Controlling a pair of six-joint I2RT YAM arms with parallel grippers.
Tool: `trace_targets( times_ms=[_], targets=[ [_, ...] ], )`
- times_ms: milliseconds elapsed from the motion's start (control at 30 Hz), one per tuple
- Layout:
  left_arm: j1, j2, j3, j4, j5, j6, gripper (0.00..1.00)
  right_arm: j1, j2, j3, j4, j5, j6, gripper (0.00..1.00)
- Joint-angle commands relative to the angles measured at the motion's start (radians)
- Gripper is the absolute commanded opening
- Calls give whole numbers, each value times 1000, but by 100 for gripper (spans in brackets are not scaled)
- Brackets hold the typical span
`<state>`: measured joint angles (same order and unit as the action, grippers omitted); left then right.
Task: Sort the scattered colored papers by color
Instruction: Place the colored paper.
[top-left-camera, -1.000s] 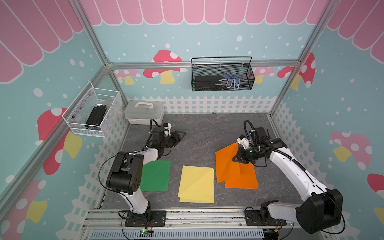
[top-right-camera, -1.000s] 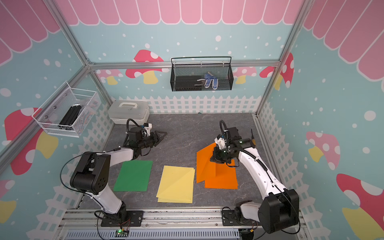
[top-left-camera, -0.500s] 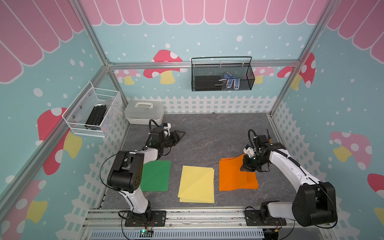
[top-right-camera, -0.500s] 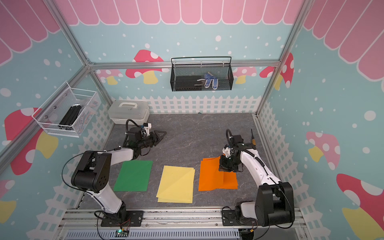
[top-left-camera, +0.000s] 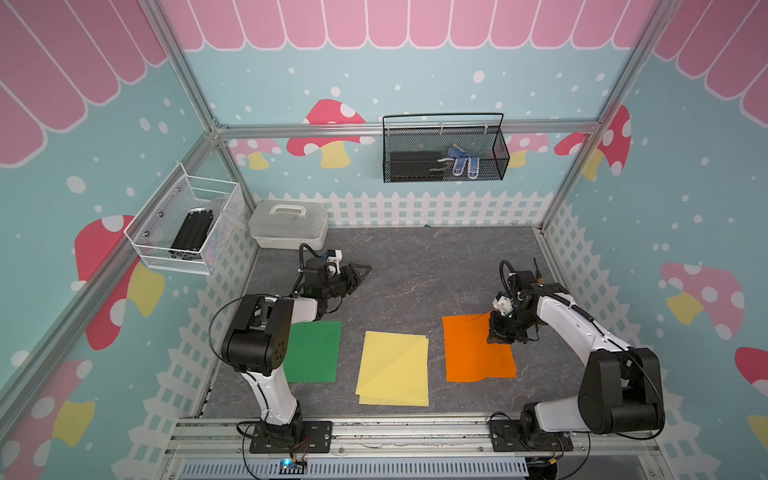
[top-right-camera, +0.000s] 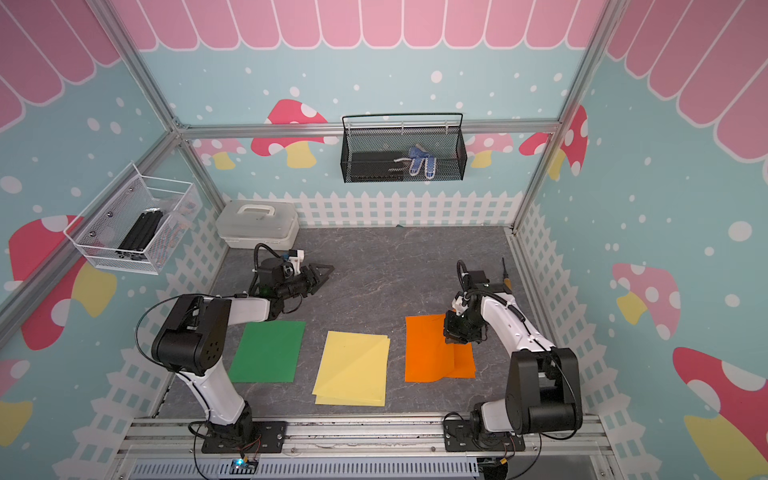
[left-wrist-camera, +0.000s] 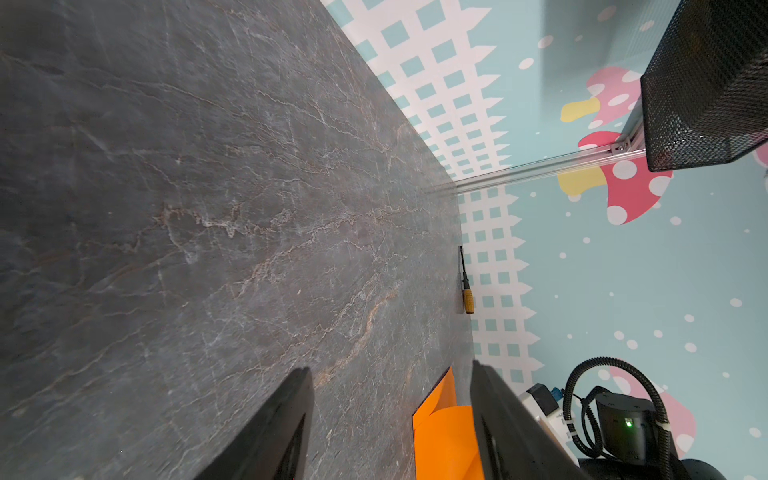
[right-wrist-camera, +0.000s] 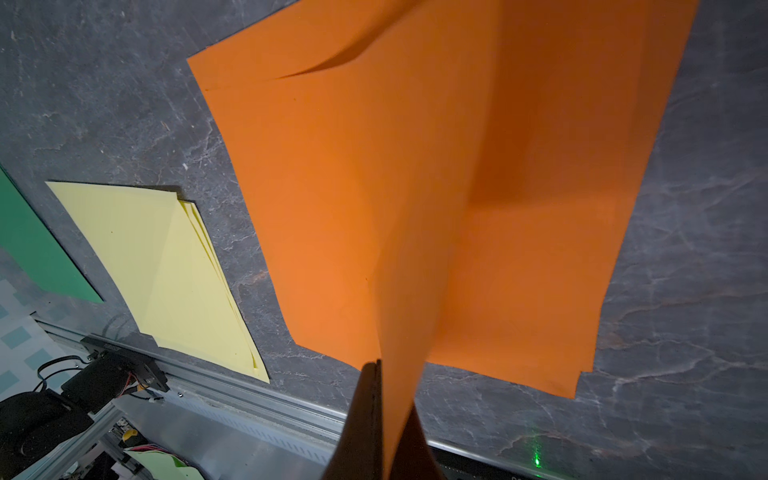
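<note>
I need to move my right gripper a little outward next and let go of the top orange sheet, because the lower sheet's uncovered far strip (top-left-camera: 464, 317) (right-wrist-camera: 276, 48) is outward of the gripper.
Three piles of colored papers lie near the front edge in both top views: dark green (top-left-camera: 312, 351) (top-right-camera: 268, 351) on the left, pale yellow (top-left-camera: 392, 368) (top-right-camera: 353, 368) in the middle, bright orange (top-left-camera: 473, 353) (top-right-camera: 432, 353) on the right. My right gripper (top-left-camera: 500, 334) (top-right-camera: 455, 334) is shut on the top orange sheet near its far right part. In the right wrist view that orange sheet (right-wrist-camera: 374, 187) rises in a fold into the shut right gripper (right-wrist-camera: 390, 386) over the orange sheet beneath. My left gripper (top-left-camera: 359, 272) (left-wrist-camera: 390, 367) stands open over bare table behind the green pile.
A white lidded box (top-left-camera: 289, 224) sits at the back left. A black mesh basket (top-left-camera: 444, 153) hangs on the back wall and a white wire basket (top-left-camera: 187, 232) on the left wall. A screwdriver (left-wrist-camera: 467, 291) lies by the right fence. An aluminium rail (top-left-camera: 395, 432) runs along the front.
My right gripper has pulled the orange sheet right and toward the front, turning it square over the orange pile and lowering it. The left arm's elbow has shifted a little, while its gripper has stayed almost in place.
</note>
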<state>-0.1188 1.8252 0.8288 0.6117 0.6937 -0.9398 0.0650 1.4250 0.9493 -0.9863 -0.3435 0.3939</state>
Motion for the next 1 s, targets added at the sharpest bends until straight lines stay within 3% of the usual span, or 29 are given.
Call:
trace_targets(
  times_ms=[0,900,933,967],
  targets=[
    [8,18,-11,56,21,-19,63,-8,22,14,16,14,5,0],
    [14,38,-7,68,33,-31,62,-50,50,40,34,62,10,0],
    [15,39,-7,69,35,-31,62,-51,50,39,31,65,10,1],
    [15,39,-7,70,36,-31,62,-51,48,39,27,76,13,10]
  ],
)
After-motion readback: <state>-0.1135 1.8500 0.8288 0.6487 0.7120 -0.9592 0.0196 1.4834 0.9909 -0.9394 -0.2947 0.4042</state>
